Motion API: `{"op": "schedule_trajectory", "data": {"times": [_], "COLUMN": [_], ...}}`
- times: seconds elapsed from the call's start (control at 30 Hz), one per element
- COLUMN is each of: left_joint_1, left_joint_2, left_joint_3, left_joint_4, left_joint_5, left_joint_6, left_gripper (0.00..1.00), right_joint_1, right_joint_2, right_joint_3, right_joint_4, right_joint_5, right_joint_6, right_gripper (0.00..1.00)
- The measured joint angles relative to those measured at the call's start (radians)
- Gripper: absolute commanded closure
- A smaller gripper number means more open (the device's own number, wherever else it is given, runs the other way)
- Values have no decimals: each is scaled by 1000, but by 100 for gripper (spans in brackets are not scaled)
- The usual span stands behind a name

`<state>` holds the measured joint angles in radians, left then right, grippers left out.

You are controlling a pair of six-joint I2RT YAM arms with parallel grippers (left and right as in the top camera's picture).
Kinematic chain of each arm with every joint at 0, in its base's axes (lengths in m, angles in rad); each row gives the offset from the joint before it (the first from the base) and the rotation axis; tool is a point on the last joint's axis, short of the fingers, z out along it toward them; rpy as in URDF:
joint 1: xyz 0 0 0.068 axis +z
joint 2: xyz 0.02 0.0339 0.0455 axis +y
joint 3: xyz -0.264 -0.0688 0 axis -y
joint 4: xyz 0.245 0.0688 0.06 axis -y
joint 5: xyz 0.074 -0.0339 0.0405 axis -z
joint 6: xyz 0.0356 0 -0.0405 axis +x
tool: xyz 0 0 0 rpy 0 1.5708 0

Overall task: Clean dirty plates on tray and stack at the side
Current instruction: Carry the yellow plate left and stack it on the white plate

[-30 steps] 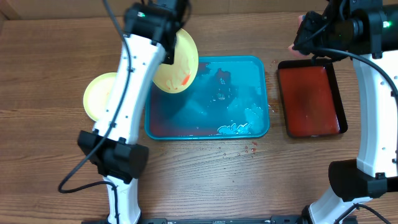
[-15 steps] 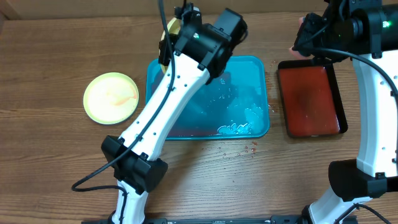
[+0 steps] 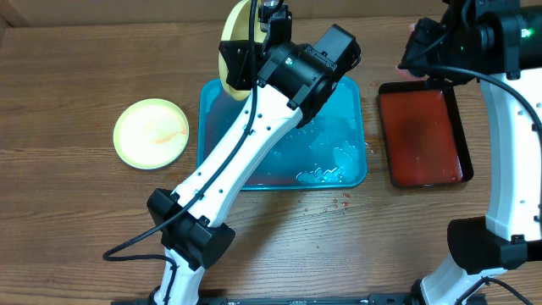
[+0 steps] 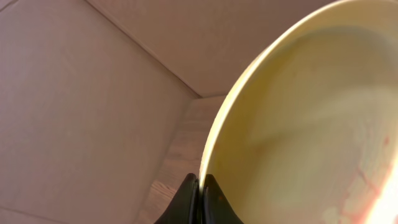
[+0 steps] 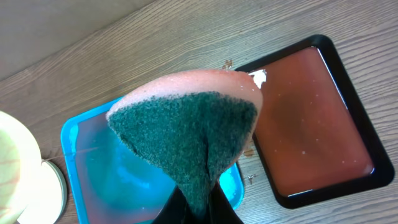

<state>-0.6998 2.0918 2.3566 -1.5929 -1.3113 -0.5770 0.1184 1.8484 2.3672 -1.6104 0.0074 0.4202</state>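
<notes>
The white plate is beside the tray. I need to swing my left gripper toward it, tilt the held plate flatter and lower it on top.
My left gripper (image 3: 251, 52) is shut on the rim of a yellow-green plate (image 3: 235, 38). It holds the plate on edge, high over the far left corner of the turquoise tray (image 3: 356, 179). In the left wrist view the fingertips (image 4: 199, 186) pinch the plate's rim, and faint red smears show on the plate (image 4: 298, 124). A white plate (image 3: 152, 133) lies flat on the table left of the tray. The mint-blue plate is out of view. My right gripper (image 3: 415, 47) is shut on a pink and green sponge (image 5: 193, 124), held high above the gap between the two trays.
The tray holds a thin layer of reddish liquid, with a bright patch (image 3: 326, 174) near its front right corner. A black tray holding red liquid (image 3: 423, 135) stands to its right. Small reddish drops (image 3: 334, 205) lie on the table in front of the tray. A cardboard wall runs along the back.
My left arm swung the plate from the tray's left side up to its far edge and turned it more on edge. The right arm and the sponge have not moved.
</notes>
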Motion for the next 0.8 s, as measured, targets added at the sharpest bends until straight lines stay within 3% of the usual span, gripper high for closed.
{"op": "schedule_trajectory", "data": {"times": [0.13,0.33,0.8], "left_joint_1": [7,93,655], "left_joint_2": [0,0,0], "left_joint_3": [0,0,-14], "left_joint_4": [2,4,46], "left_joint_5": [85,388,1020], "left_joint_6": [-1,18,196], "left_gripper": [96,96,96], "right_joint_1": [0,0,0], "right_joint_2": [0,0,0], "right_joint_3": [0,0,0], "right_joint_4": [-6,-5,-5], "right_joint_5": [1,1,2], "right_joint_6": [1,-2,-2], "right_gripper": [96,96,96]}}
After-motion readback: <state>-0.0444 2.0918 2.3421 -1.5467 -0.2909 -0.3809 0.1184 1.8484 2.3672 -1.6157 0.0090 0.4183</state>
